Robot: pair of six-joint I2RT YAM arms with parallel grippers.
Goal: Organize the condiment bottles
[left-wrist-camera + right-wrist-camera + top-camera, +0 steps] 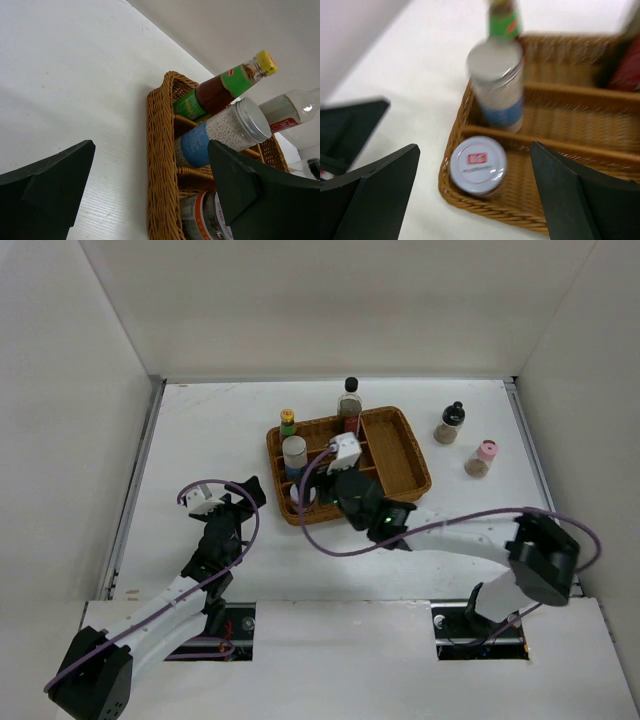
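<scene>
The right gripper will move outward and to the right in the top view, then come down around the black-capped shaker [451,423], which is still outside the tray [410,455].
The wicker tray [410,455] holds a yellow-capped bottle [288,421], a silver-lid jar [294,453] and a lilac-capped shaker [304,496] along its left side. A tall black-capped bottle [350,398] stands at its back. My right gripper [340,490] hovers open over the tray's near left corner. In the right wrist view the lilac-capped shaker [478,165] stands upright and free between the spread jaws of the right gripper [475,147]. My left gripper [245,496] is open and empty just left of the tray. A black-capped shaker [451,423] and a pink-capped shaker [483,459] stand on the table to the right.
The left wrist view looks along the tray's left wall [160,165], with the yellow-capped bottle [220,90] and silver-lid jar [225,130] behind it. The tray's right compartments [395,445] show bare wicker. White walls close in the table on three sides.
</scene>
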